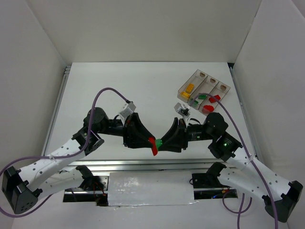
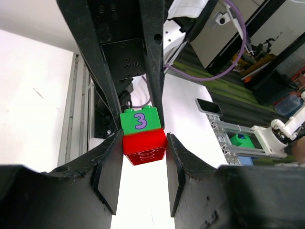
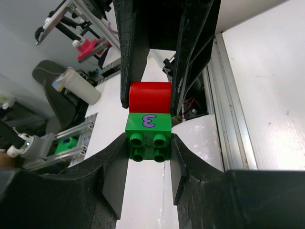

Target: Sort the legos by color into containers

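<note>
The green brick needs to come off the red brick next: the robot's right gripper should pull it off, swing outward to the tray's middle section (image 1: pixel 198 98), which holds green bricks, tilt down and let go.
A red brick (image 1: pixel 153 146) and a green brick (image 1: pixel 159 142) marked with a purple 3 are stuck together, held in the air above the table's front middle. My left gripper (image 1: pixel 150 143) is shut on the red brick (image 2: pixel 144 147); the green one (image 2: pixel 139 119) sticks out beyond it. My right gripper (image 1: pixel 163 142) is shut on the green brick (image 3: pixel 148 133), with the red one (image 3: pixel 150 97) beyond. The two grippers face each other tip to tip. The clear three-compartment tray (image 1: pixel 181 87) stands at the back right with a yellow brick (image 1: pixel 189 88), green bricks (image 1: pixel 202 97) and red bricks (image 1: pixel 217 98) in it.
White walls enclose the table on three sides. A metal rail (image 1: pixel 152 164) runs along the front edge under the grippers. Purple cables (image 1: pixel 107 90) arch over both arms. Another red brick (image 1: pixel 208 108) lies at the tray's near right end.
</note>
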{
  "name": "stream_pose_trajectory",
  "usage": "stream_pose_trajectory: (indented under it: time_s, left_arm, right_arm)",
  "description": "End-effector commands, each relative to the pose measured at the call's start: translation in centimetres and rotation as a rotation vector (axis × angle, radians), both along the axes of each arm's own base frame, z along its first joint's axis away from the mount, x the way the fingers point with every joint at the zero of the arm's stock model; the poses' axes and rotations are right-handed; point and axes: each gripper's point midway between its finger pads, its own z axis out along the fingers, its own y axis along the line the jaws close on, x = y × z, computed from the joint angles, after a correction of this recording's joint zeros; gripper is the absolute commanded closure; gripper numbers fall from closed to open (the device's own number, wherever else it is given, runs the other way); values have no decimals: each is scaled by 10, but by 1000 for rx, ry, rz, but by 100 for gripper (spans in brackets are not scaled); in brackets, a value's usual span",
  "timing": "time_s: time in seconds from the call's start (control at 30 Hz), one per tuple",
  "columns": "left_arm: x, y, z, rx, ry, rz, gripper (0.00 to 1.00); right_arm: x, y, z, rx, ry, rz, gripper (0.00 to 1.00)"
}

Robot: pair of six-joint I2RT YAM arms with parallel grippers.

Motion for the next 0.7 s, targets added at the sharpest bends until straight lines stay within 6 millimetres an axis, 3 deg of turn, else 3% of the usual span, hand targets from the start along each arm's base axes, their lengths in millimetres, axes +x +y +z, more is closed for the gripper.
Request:
stream_pose_trajectory:
  time_s: [0.0, 0.33, 0.4, 0.43, 0.47, 0.5, 0.53, 0.57, 0.6, 0.63, 0.67]
  left_arm:
    - [3, 2, 9, -2, -86, 41, 100]
    - [10, 8, 5, 17, -83, 120, 100]
    - [16, 9, 5, 30, -71, 165, 100]
    - [26, 11, 3, 64, -53, 230, 100]
    - [33, 12, -1, 92, -38, 278, 100]
    - [41, 15, -6, 122, -33, 329, 100]
    - [48, 19, -11, 158, -16, 380, 100]
    - [63, 28, -24, 237, 25, 491, 100]
    - [70, 33, -30, 275, 36, 540, 100]
    - [75, 38, -36, 314, 52, 584, 100]
    - [82, 49, -46, 377, 75, 653, 100]
  right_arm:
    - [4, -4, 1, 26, -93, -42, 100]
    - [29, -23, -14, -23, -116, -202, 100]
    - [61, -31, -18, -58, -88, -366, 100]
    - [94, -42, -36, -144, -33, -549, 100]
    - [96, -43, -42, -181, -1, -554, 100]
    - [140, -66, -62, -299, 89, -798, 100]
    - [160, -81, -76, -371, 144, -914, 100]
    - [180, -95, -70, -401, 178, -1017, 100]
    - [208, -124, -105, -534, 289, -1163, 100]
    - [221, -140, -116, -592, 334, -1247, 100]
    - [236, -152, -110, -610, 342, -1319, 100]
